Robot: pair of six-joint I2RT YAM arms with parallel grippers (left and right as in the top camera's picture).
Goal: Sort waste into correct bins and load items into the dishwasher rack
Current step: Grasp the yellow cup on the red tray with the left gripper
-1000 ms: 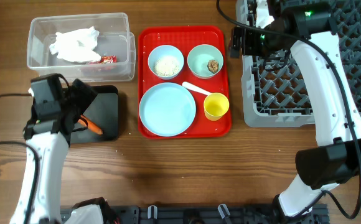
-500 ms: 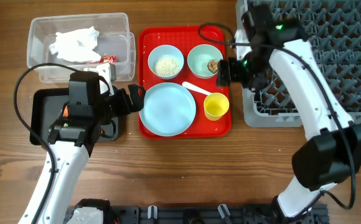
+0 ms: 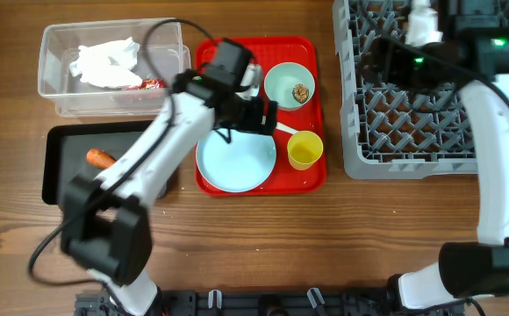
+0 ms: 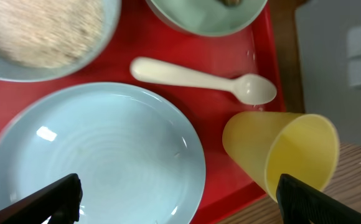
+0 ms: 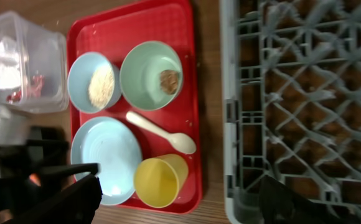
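Note:
The yellow cup stands below my left gripper's fingers to the right in the overhead view, so they move down onto the yellow cup's rim [image 3: 292,150] [image 4: 270,159] next.
My left gripper [image 3: 259,116] is open and empty, low over the round light-blue plate [image 4: 93,155] on the red tray, with the yellow cup [image 4: 286,155] by its right finger. The plate [image 3: 235,158], cup [image 3: 304,150] and mint-green bowl [image 3: 290,86] holding the brown lump [image 3: 301,92] sit on the tray. The pale-blue bowl of rice [image 5: 93,81] is hidden under my left arm in the overhead view. The carrot [image 3: 101,157] lies in the black tray [image 3: 61,175]. The napkin [image 3: 105,60] and wrapper [image 3: 152,84] are in the clear tub [image 3: 53,88]. My right gripper [image 3: 379,60] is open and empty over the grey rack [image 3: 412,132].
A white spoon [image 3: 281,128] lies on the red tray [image 3: 316,175] between the mint bowl and the cup. The rack's left wall [image 5: 230,124] stands close beside the tray's right edge. Bare wooden table lies in front.
My left arm swung right from the black tray to over the plate, leaving the carrot in the black tray. My right arm drew back from the tray to above the rack.

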